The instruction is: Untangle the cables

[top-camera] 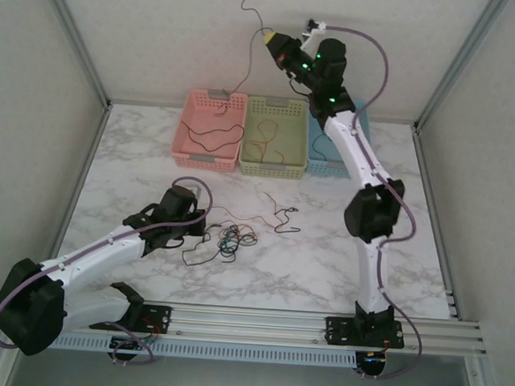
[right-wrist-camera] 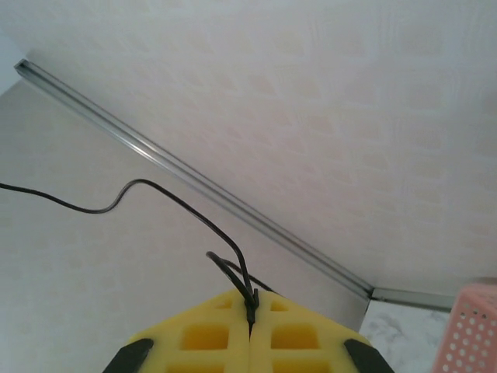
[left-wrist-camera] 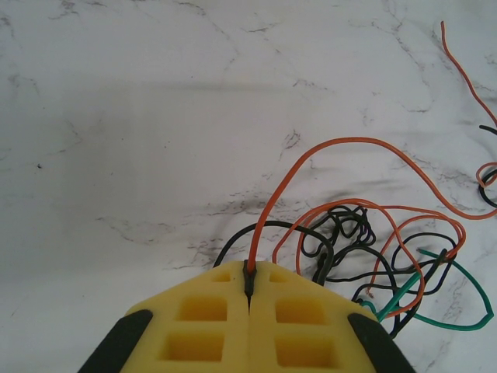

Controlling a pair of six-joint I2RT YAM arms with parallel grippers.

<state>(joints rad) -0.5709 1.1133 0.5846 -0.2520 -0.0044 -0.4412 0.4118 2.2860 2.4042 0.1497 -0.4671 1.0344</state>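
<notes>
My right gripper lowers toward the pink basket (top-camera: 196, 109) and releases the black cable (top-camera: 249, 69) there next, with the basket below the gripper and the cable hanging into it.
The cables lie as a tangle (top-camera: 228, 239) of black, orange and green wires on the marble table, just right of my left gripper (top-camera: 204, 227). In the left wrist view that gripper (left-wrist-camera: 250, 272) is shut on an orange cable (left-wrist-camera: 342, 144), which loops off to the right over the tangle (left-wrist-camera: 365, 249). A dark strand sits in the same seam. My right gripper (top-camera: 270, 37) is raised high in front of the back wall, shut on a black cable (top-camera: 249, 69) that hangs down into the pink basket (top-camera: 196, 109). The right wrist view has the yellow jaws (right-wrist-camera: 250, 299) pinching this black cable (right-wrist-camera: 171, 196).
Three baskets stand in a row at the back: pink, green (top-camera: 272, 169) and blue (top-camera: 330, 170), the first two with wires inside. A loose orange wire (top-camera: 247, 217) and a black one (top-camera: 282, 214) lie mid-table. A corner of the pink basket (right-wrist-camera: 477, 326) shows below the right gripper.
</notes>
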